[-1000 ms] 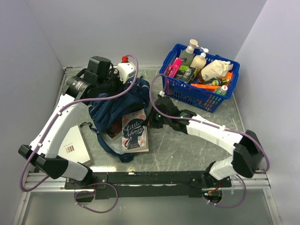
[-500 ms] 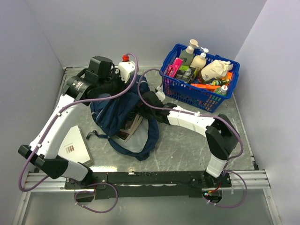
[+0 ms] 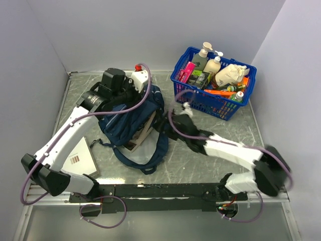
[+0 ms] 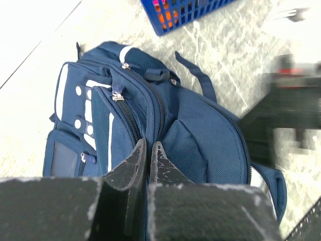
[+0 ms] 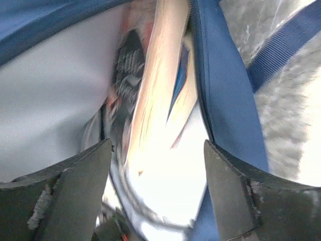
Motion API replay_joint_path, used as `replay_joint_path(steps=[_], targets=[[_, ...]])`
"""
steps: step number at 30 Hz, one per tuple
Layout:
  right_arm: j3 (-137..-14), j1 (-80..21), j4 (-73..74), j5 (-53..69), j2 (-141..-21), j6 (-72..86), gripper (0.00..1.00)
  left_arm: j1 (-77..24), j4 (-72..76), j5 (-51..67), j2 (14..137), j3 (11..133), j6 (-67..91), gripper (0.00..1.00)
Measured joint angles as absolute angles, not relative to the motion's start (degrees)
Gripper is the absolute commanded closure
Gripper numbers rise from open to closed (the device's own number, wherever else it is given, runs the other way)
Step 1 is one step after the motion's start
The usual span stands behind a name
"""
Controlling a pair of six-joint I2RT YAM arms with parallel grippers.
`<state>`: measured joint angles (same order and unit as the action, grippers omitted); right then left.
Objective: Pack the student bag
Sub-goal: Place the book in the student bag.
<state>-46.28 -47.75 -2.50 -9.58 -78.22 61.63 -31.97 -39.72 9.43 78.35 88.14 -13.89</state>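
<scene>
Next, my left gripper draws the fold of fabric outward toward the bag's far end (image 3: 155, 92) (image 4: 120, 54) and releases it. The book already stands inside the bag between its lining and side.
The student bag (image 3: 128, 123), navy blue, lies on its side on the table with its mouth toward the right. My left gripper (image 3: 136, 90) is at the bag's top edge. In the left wrist view, that gripper (image 4: 148, 143) is shut on a fold of the bag's fabric (image 4: 195, 135) by the zip. My right gripper (image 3: 162, 123) stands open just outside the mouth. In the right wrist view, its open jaws (image 5: 156, 145) frame a blurred book (image 5: 160, 75), which stands on edge inside between the pale lining (image 5: 45, 90) and the blue wall (image 5: 225, 100).
A blue plastic basket (image 3: 200, 103) full of bottles and packets stands at the back right. A white book (image 3: 80, 158) lies on the table at the left, beside my left arm. The bag's straps (image 3: 143, 163) trail toward the near edge.
The book that lay in front of the bag has been pushed inside. My right gripper has opened and drawn back a little from the mouth. The left gripper shifted slightly right, still pinching the bag.
</scene>
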Motion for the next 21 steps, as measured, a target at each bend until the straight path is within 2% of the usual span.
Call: replay_joint_path(steps=[1, 5, 7, 8, 9, 14, 15, 21], targets=[[-42.06, -47.75, -4.49, -9.69, -72.40, 60.03, 0.18, -31.70, -38.89, 9.61, 78.87, 88.14, -13.54, 0.99], [-36.77, -47.88, -7.75, -10.28, -61.49, 56.27, 0.24, -29.06, -34.94, 11.00, 82.02, 88.58, -11.20, 0.99], [-35.18, -48.49, -7.68, -11.11, -56.75, 53.74, 0.24, -27.40, -33.06, 11.92, 83.96, 89.14, -10.22, 0.95], [-35.05, -49.15, -7.16, -11.42, -54.83, 52.31, 0.24, -26.50, -32.16, 12.58, 84.99, 89.47, -9.65, 0.91], [-35.05, -49.80, -6.96, -11.66, -53.76, 51.24, 0.24, -25.80, -31.48, 13.43, 86.04, 89.84, -9.19, 0.79], [-35.14, -54.94, -3.46, -13.50, -52.25, 45.60, 0.22, -23.75, -30.98, 19.62, 92.18, 92.86, -6.63, 0.55], [-35.11, -55.66, -2.28, -13.47, -52.75, 44.62, 0.22, -23.59, -31.38, 21.12, 93.01, 93.27, -6.26, 0.48], [-35.99, -59.22, 1.04, -12.03, -55.48, 37.32, 0.20, -18.17, -39.94, 28.23, 92.90, 96.90, -8.19, 0.29]])
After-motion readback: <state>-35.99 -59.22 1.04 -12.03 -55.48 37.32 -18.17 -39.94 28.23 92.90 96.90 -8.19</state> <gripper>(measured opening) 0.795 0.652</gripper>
